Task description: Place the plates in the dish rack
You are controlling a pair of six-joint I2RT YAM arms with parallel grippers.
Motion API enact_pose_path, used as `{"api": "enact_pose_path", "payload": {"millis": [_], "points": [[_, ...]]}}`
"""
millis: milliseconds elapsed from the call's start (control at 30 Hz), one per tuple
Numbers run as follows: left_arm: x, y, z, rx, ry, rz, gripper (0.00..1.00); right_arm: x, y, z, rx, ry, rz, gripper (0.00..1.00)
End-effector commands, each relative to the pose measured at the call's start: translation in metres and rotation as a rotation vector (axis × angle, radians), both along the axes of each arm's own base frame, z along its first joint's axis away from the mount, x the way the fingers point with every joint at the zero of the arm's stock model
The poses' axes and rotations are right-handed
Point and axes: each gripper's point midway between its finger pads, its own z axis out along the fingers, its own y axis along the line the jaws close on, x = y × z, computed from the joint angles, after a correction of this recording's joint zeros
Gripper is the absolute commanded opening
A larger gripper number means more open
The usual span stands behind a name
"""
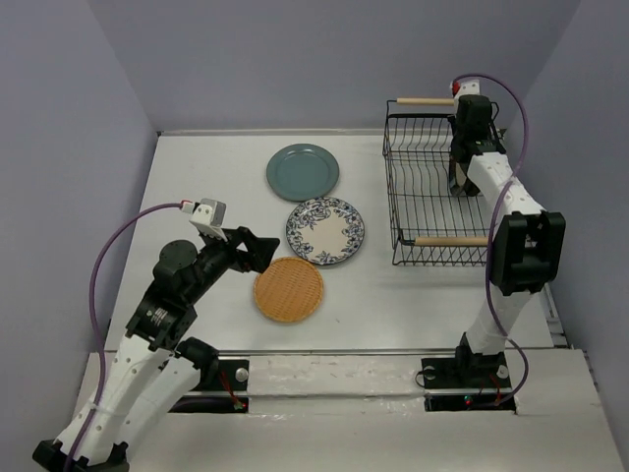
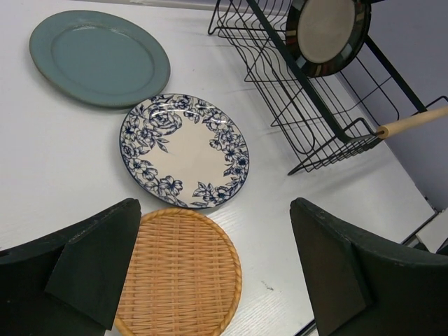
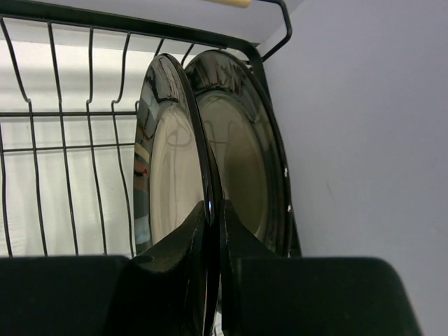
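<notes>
My right gripper lowers a little next, then opens to let go of the beige plate's rim, since the plate is upright in the rack [image 1: 393,197] but not all the way down yet.
The teal plate [image 1: 303,172], the blue-and-white floral plate [image 1: 325,231] and the orange-tan woven plate [image 1: 288,289] lie flat on the table. My left gripper [image 1: 257,251] is open and empty, just left of the woven plate [image 2: 182,273]; in the left wrist view [image 2: 215,231] its right jaw stands over bare table. My right gripper [image 1: 458,182] reaches into the black wire dish rack [image 1: 393,197]. In the right wrist view it [image 3: 215,210] is shut on the rim of a beige dark-rimmed plate [image 3: 171,175] standing upright. The second beige plate [image 3: 241,175] stands right behind it.
The rack's wooden handles [image 1: 425,100] lie at its far and near ends, the near handle [image 1: 450,241] beside my right arm. Grey walls close in the table at the back and both sides. The rack's wires [image 3: 70,119] stand left of the upright plates.
</notes>
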Motion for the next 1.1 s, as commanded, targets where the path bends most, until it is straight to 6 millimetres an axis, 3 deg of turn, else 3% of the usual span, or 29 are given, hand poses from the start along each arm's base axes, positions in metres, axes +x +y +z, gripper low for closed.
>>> {"api": "enact_pose_path", "payload": {"millis": [0,200,333,500,600,667,867,1067], "points": [[0.003,-0.001,0.012,0.001,-0.037,-0.001,0.99,0.013,0.001,0.083,0.004,-0.27,-0.008,0.07],[0.005,-0.001,0.011,0.003,-0.033,0.001,0.99,0.013,0.001,0.072,0.018,-0.255,0.01,0.07],[0.005,-0.001,0.009,0.005,-0.027,0.006,0.99,0.014,-0.001,0.042,0.055,-0.212,0.01,0.07],[0.006,0.0,0.007,0.007,-0.019,0.009,0.99,0.013,-0.007,0.019,0.179,-0.221,-0.011,0.08],[0.007,-0.001,0.005,0.009,-0.013,0.007,0.98,0.013,-0.009,0.012,0.217,-0.228,-0.026,0.22],[0.008,0.0,0.004,0.01,-0.01,0.012,0.98,0.014,-0.009,0.013,0.229,-0.234,-0.026,0.37],[0.015,0.0,-0.007,0.029,0.032,0.026,0.96,0.012,-0.01,0.033,0.253,-0.266,-0.054,0.68],[0.022,0.002,-0.022,0.052,0.089,0.058,0.91,0.006,0.009,0.07,0.344,-0.325,0.026,0.78]]}}
